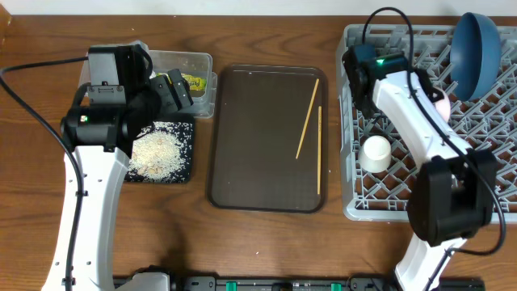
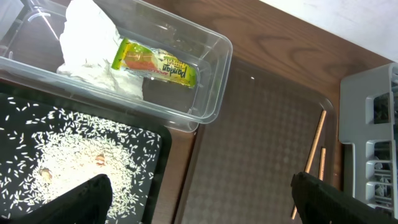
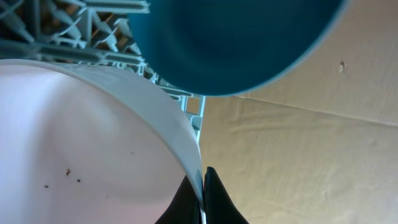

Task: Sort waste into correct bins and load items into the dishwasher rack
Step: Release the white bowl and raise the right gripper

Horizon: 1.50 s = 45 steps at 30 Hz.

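Next, my right gripper will move away from the blue dish toward the rack's tray-side (image 1: 350,115) and release the white bowl's rim, since the dish occupies that side.
The grey dishwasher rack (image 1: 363,206) stands at the right. A dark blue dish (image 1: 477,48) stands on edge in it, and a small white cup (image 1: 376,153) sits near its left side. My right gripper (image 3: 202,186) is shut on the rim of a white bowl (image 3: 74,137) over the rack, just below the blue dish (image 3: 230,43). Two chopsticks (image 1: 307,117) lie on the brown tray (image 1: 258,137). The clear tub (image 2: 211,93) holds the napkin (image 2: 87,43) and snack wrapper (image 2: 155,62). Rice (image 2: 68,162) lies in the black tray (image 2: 155,149). My left gripper (image 2: 202,202) is open and empty above them. No light blue bowl shows.
The brown tray lies between the bins and the rack. The rack's left wall (image 2: 367,112) shows at the right of the left wrist view, next to the chopsticks (image 2: 314,149). Cables run from both arms.
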Motion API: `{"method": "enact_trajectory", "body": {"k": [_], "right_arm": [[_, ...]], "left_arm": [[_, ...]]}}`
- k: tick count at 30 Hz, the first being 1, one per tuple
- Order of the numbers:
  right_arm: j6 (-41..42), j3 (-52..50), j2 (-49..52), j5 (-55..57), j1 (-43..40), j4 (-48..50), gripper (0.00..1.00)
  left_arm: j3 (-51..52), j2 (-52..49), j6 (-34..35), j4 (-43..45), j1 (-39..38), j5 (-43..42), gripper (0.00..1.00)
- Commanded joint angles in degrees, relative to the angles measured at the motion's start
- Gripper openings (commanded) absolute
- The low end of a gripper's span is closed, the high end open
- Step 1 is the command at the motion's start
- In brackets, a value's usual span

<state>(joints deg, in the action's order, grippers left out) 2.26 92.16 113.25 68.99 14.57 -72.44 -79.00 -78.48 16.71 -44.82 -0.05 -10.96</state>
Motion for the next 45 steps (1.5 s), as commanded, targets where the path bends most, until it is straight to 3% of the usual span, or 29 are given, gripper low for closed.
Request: {"method": "enact_trajectory", "body": {"k": [1, 14, 15, 17, 23, 28, 35, 41, 45], "right_arm": [[-0.6, -0.1, 4.2, 1.6, 1.1, -1.0, 0.01], [1.3, -0.1, 6.6, 1.7, 7.8, -4.9, 0.03], [1.3, -0.1, 6.6, 1.7, 8.4, -5.3, 0.07], [1.3, -0.1, 6.6, 1.7, 9.7, -6.1, 0.29], [3.3, 1.0, 6.5, 0.4, 11.1, -6.0, 0.63], [3.9, 5.9, 5.6, -5.6, 9.6, -6.1, 0.74], [2.6, 15.3, 1.2, -11.4, 6.9, -6.0, 0.79], [2.3, 21.0, -4.2, -25.3, 4.5, -3.3, 0.86], [2.4, 21.4, -6.6, -54.4, 4.9, 2.7, 0.89]], "left_arm": [[-0.1, -0.2, -0.1, -0.1, 0.2, 0.3, 0.94], [-0.1, -0.2, -0.1, -0.1, 0.2, 0.3, 0.94], [-0.1, -0.2, -0.1, -0.1, 0.2, 0.3, 0.94], [-0.1, -0.2, -0.1, -0.1, 0.2, 0.3, 0.94], [-0.1, -0.2, -0.1, -0.1, 0.2, 0.3, 0.94], [-0.1, -0.2, -0.1, -0.1, 0.2, 0.3, 0.94], [-0.1, -0.2, -0.1, -0.1, 0.2, 0.3, 0.94], [-0.1, -0.2, -0.1, -0.1, 0.2, 0.3, 0.94], [-0.1, -0.2, -0.1, -0.1, 0.2, 0.3, 0.94]]}}
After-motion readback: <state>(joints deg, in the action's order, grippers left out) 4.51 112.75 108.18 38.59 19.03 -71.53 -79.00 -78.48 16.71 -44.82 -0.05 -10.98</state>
